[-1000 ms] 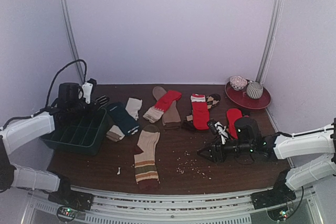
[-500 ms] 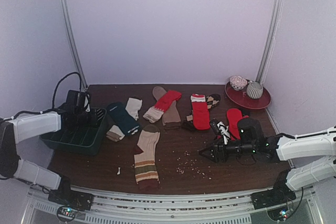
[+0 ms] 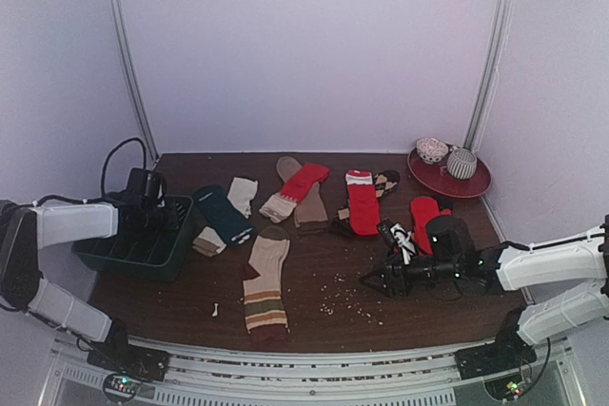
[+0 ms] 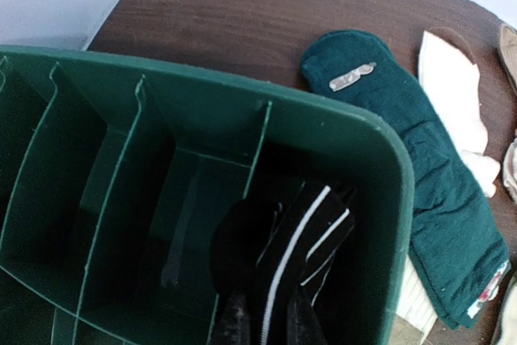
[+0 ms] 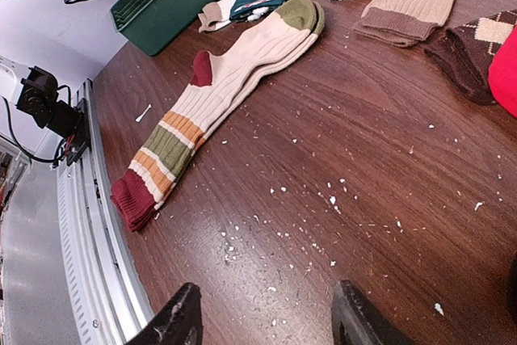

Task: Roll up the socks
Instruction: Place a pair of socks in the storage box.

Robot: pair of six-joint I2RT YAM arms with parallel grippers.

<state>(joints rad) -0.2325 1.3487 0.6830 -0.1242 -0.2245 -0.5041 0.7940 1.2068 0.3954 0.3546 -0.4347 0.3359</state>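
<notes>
Next I will lower my left gripper outward into the green tray's far corner section [image 3: 178, 206] [image 4: 327, 171], below and outward of it, and release, because the rolled sock still overlaps the tray's divider.
Several socks lie on the brown table: a tan striped sock [image 3: 265, 287] [image 5: 218, 94], a dark teal sock [image 3: 224, 214] [image 4: 420, 167] on a cream one [image 4: 456, 94], red socks [image 3: 363, 204], and an argyle sock [image 3: 385, 181]. My left gripper [image 4: 266, 325] is shut on a rolled black-and-white striped sock [image 4: 299, 232]. It holds the roll over a corner compartment of the green tray [image 4: 202, 103] [image 3: 133, 249], overlapping the divider. My right gripper [image 3: 373, 282] [image 5: 266, 313] hovers open just over bare table, right of the tan striped sock, with nothing between its fingers.
A red plate [image 3: 476, 185] with two patterned round things stands at the back right. White crumbs [image 3: 343, 306] are scattered near the right gripper. A red sock [image 3: 398, 235] lies beside the right arm. A metal rail runs along the table's front edge.
My left arm has sunk lower over the tray, still holding the striped sock. The right gripper has hardly moved.
</notes>
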